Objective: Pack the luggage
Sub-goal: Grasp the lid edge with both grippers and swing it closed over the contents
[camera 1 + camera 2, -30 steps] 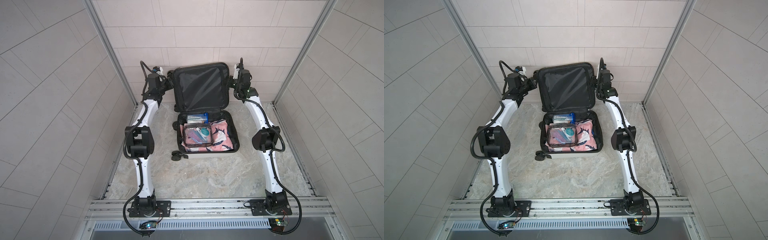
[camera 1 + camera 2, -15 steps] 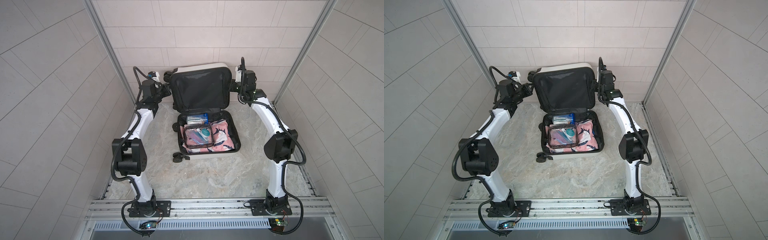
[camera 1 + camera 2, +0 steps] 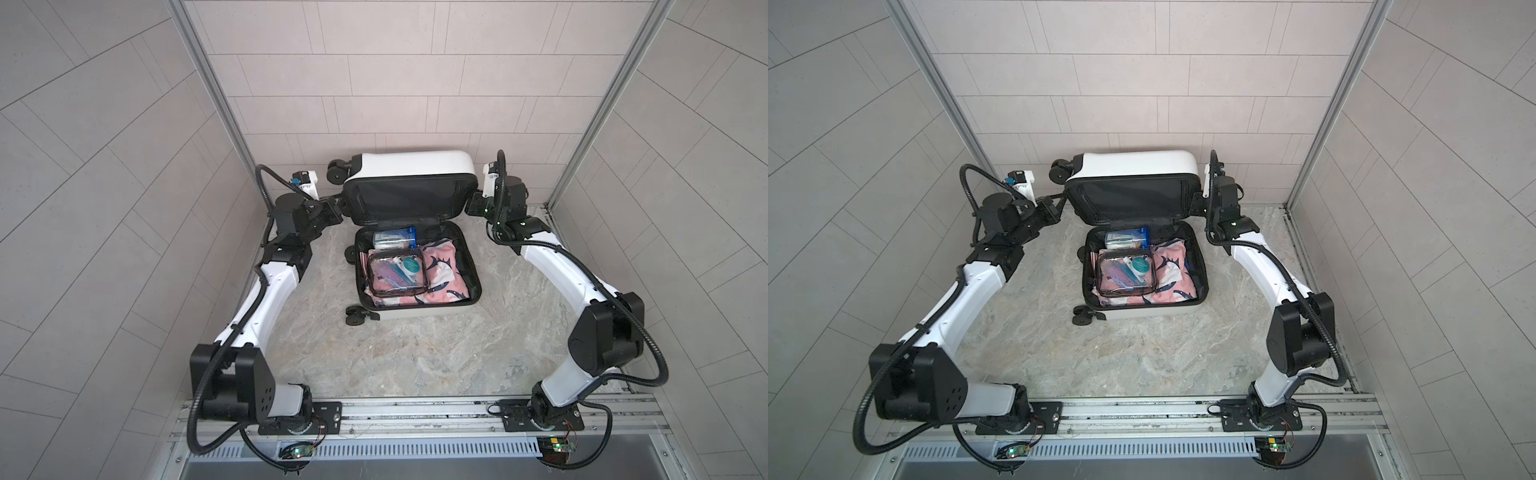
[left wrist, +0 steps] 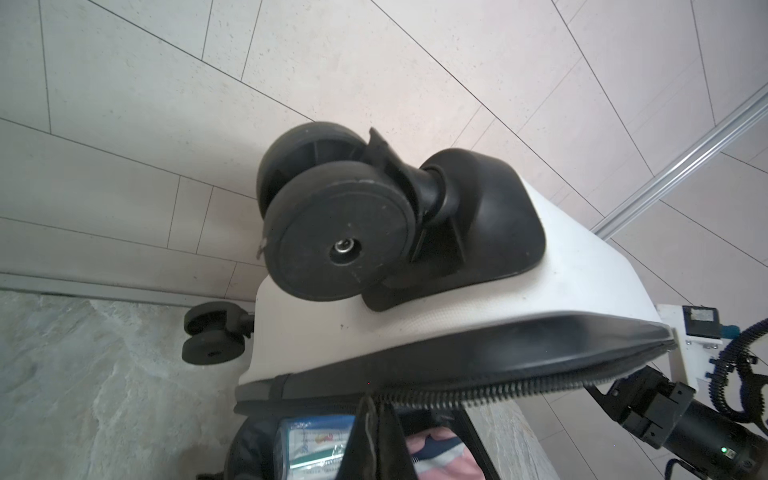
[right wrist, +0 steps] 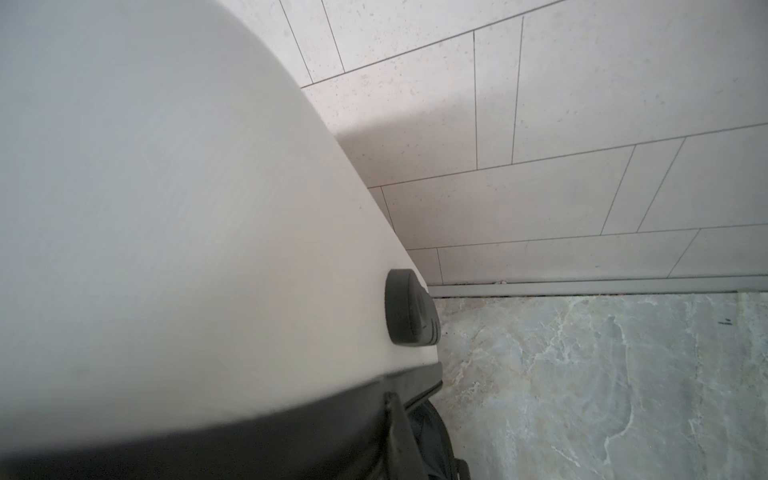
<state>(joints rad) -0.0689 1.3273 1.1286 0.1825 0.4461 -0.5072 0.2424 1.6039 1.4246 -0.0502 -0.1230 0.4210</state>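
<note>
My left gripper draws the lid's edge back and down over the packed things next and releases, since the uncovered base lies below and back.
The white luggage (image 3: 409,164) (image 3: 1133,164) lies open at the back of the floor. Its lid leans forward over the base (image 3: 474,270), black lining facing down. In both top views my left gripper (image 3: 338,210) (image 3: 1059,205) is shut on the lid's left edge and my right gripper (image 3: 471,205) (image 3: 1196,203) on its right edge. The left wrist view has my left gripper (image 4: 376,405) pinching the lid's zipper trim below a black wheel (image 4: 336,237). In the right wrist view my right gripper (image 5: 392,399) pinches the black trim under the white shell (image 5: 166,249).
Inside the base lie a clear toiletry pouch (image 3: 397,274), a pink patterned cloth (image 3: 442,270) and a blue pack (image 3: 392,237). The tiled back wall (image 3: 395,104) stands close behind the lid. Side walls close in both arms. Marbled floor (image 3: 395,357) stretches in front of the case.
The lid has tipped forward from upright toward the base, its white outer shell now showing on top. Both arms have folded lower and moved with the lid, still gripping its edges.
</note>
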